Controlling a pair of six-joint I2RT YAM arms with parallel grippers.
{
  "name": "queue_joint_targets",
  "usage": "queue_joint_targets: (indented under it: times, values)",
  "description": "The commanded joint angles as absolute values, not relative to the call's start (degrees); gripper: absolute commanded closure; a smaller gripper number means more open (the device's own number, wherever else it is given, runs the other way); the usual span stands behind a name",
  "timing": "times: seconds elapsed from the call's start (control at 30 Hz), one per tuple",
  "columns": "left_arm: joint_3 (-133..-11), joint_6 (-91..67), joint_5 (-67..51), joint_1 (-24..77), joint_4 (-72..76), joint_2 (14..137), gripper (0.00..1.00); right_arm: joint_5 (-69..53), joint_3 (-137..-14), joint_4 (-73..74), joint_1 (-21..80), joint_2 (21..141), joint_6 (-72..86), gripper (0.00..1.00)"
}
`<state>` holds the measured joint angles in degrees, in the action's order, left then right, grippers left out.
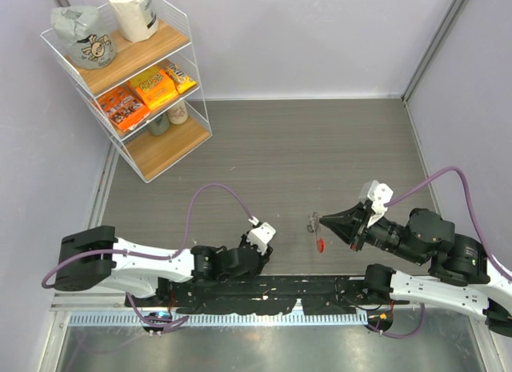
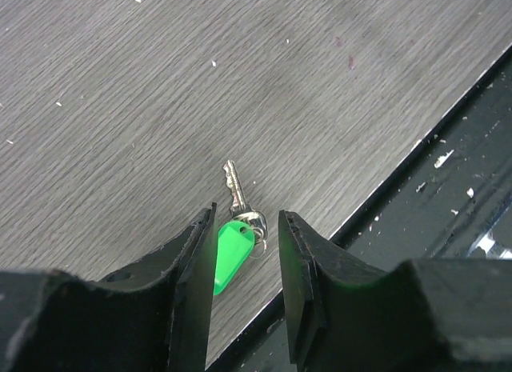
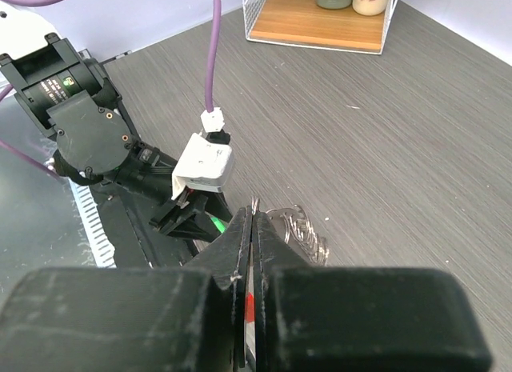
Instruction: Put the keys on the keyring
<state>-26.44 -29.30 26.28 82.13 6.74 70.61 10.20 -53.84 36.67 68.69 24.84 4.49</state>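
The key (image 3: 216, 222) lies below my left gripper's open fingers, so they will lower next to the green head's end by the blade.
A key with a bright green head (image 2: 234, 256) and silver blade lies flat on the grey table, close to its near edge. My left gripper (image 2: 248, 216) is low over it and open, one finger (image 2: 196, 260) on each side of the green head, neither touching it. From above, the left gripper (image 1: 256, 252) hides the key. My right gripper (image 1: 322, 222) is shut on the keyring (image 3: 300, 228) and holds it above the table. The silvery chain part sticks out past the tips, and the red key tag (image 1: 321, 245) hangs below. The green key (image 3: 216, 222) also shows under the left gripper in the right wrist view.
A wire shelf rack (image 1: 136, 76) with snack packs, bags and jars stands at the back left. A black rail (image 1: 304, 288) runs along the table's near edge, just beside the green key. Purple cables (image 1: 216, 192) loop over both arms.
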Motion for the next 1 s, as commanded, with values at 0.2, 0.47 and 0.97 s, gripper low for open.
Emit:
queue_joint_targets:
  times: [0.2,0.47,0.97]
  values:
    - [-30.93,-34.54,34.09,84.37,4.05,74.88,0.61,10.64,-53.61,34.45,68.91,25.66,5.27,0.94]
    - [-33.40,-37.61,38.76,88.15,-1.58,77.78,0.59,9.67,-53.61,33.84,68.91,27.07,5.45,0.94]
    - [-35.77,-39.99,40.08,89.03,-4.39,81.91,0.50,8.70,-54.14,33.84,68.91,27.77,5.36,0.94]
